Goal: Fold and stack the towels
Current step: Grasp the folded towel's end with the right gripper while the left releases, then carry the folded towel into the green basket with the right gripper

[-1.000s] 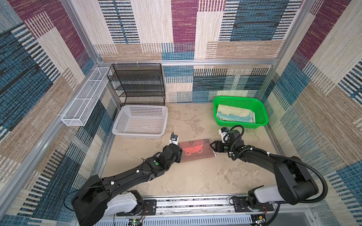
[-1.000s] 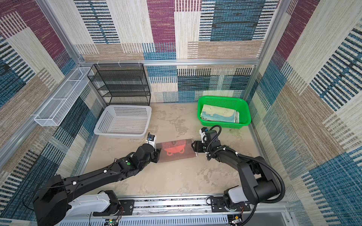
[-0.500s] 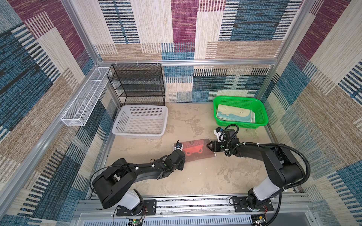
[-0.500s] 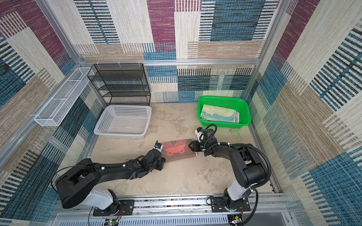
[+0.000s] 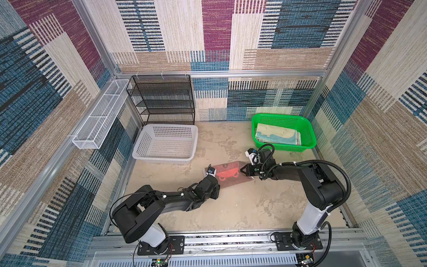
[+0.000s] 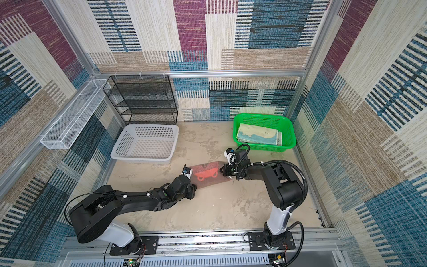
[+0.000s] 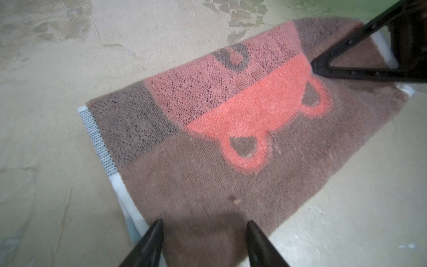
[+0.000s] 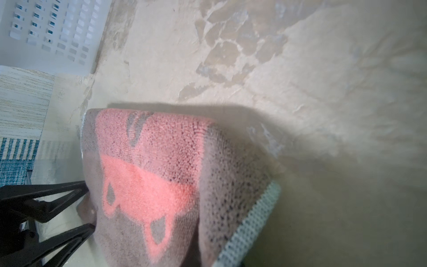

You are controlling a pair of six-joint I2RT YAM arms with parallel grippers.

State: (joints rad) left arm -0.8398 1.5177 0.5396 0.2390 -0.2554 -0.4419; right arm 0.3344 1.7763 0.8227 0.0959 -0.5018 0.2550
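My right gripper rises next, carries the brown towel outward, lowers it onto the folded teal towel [image 5: 276, 134] and releases it, since the green basket already holds that one.
A brown towel with a red figure [image 5: 230, 174] [image 6: 208, 175] lies folded mid-table. My right gripper [image 5: 243, 170] [image 6: 222, 171] [image 7: 315, 65] is shut on that towel's right edge. In the right wrist view the bunched cloth [image 8: 161, 185] hides its jaws. My left gripper [image 7: 204, 225] [image 8: 90, 205] is open at the towel's near left corner, with its fingertips [image 7: 159, 225] spread over the cloth. A folded teal towel with a cream edge [image 5: 277, 136] [image 6: 257, 135] lies in the green basket [image 5: 284, 116].
A white perforated basket [image 5: 168, 126] stands at the back left with nothing in it. Behind it is a black mesh shelf [image 5: 161, 99]. A white wire rack [image 5: 99, 115] hangs on the left wall. Patterned walls enclose the table.
The right gripper has shut on the towel's right edge. The left arm has dropped low and slid to the towel's near left corner, with its jaws a little wider.
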